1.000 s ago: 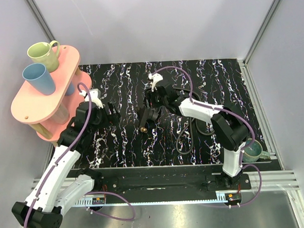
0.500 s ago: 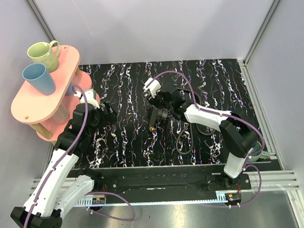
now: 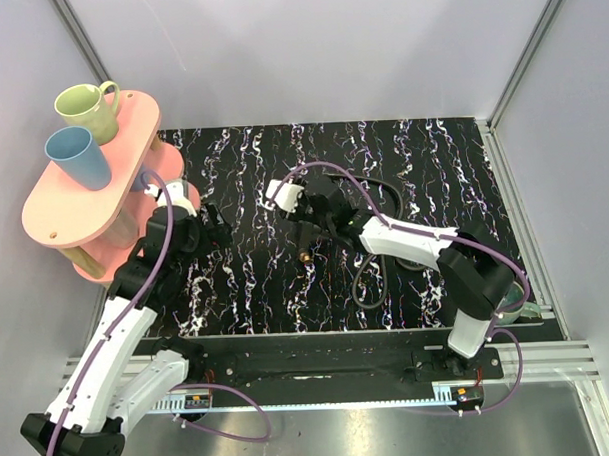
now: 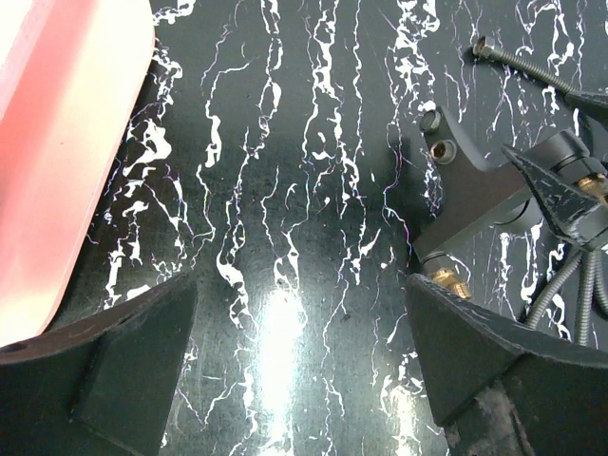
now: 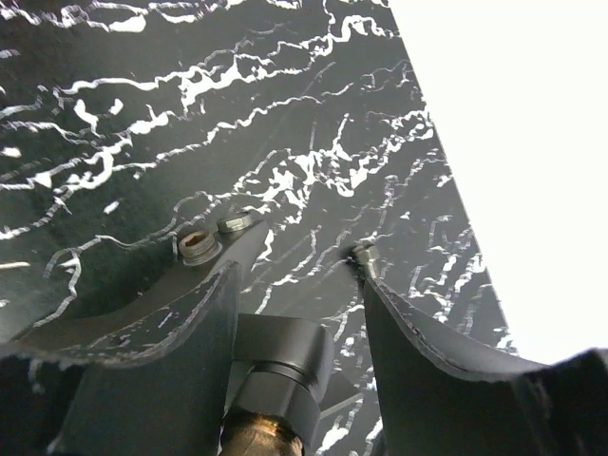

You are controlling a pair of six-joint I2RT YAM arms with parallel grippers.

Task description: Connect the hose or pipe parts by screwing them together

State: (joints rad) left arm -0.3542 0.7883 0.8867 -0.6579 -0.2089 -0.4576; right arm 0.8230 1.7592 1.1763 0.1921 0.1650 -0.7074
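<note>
My right gripper is above the mat in the middle of the table, so it next needs to lower the dark grey forked fitting there and release it.
The dark grey forked fitting (image 3: 307, 238) hangs in mid-table, one brass tip (image 3: 304, 256) pointing toward the near edge. My right gripper (image 3: 306, 224) is shut on it; in the right wrist view its round collar (image 5: 282, 353) sits between the fingers, next to the screwed plate (image 5: 198, 249). The thin black hose (image 3: 370, 278) lies looped to the right of the fitting, one small metal end (image 4: 480, 44) resting on the mat. My left gripper (image 3: 212, 224) stands open left of the fitting (image 4: 472, 190), with only bare mat between its fingers (image 4: 114, 332).
A pink two-tier shelf (image 3: 54, 212) stands at the left edge with a green mug (image 3: 88, 107) and a blue cup (image 3: 77, 156); its rim (image 4: 57, 142) is close to my left gripper. A teal mug (image 3: 507, 299) sits at the right near the right arm's base.
The right gripper has swung left and turned with the fitting, so the brass tip now sits a little further right. The left gripper has drawn back slightly toward the shelf.
</note>
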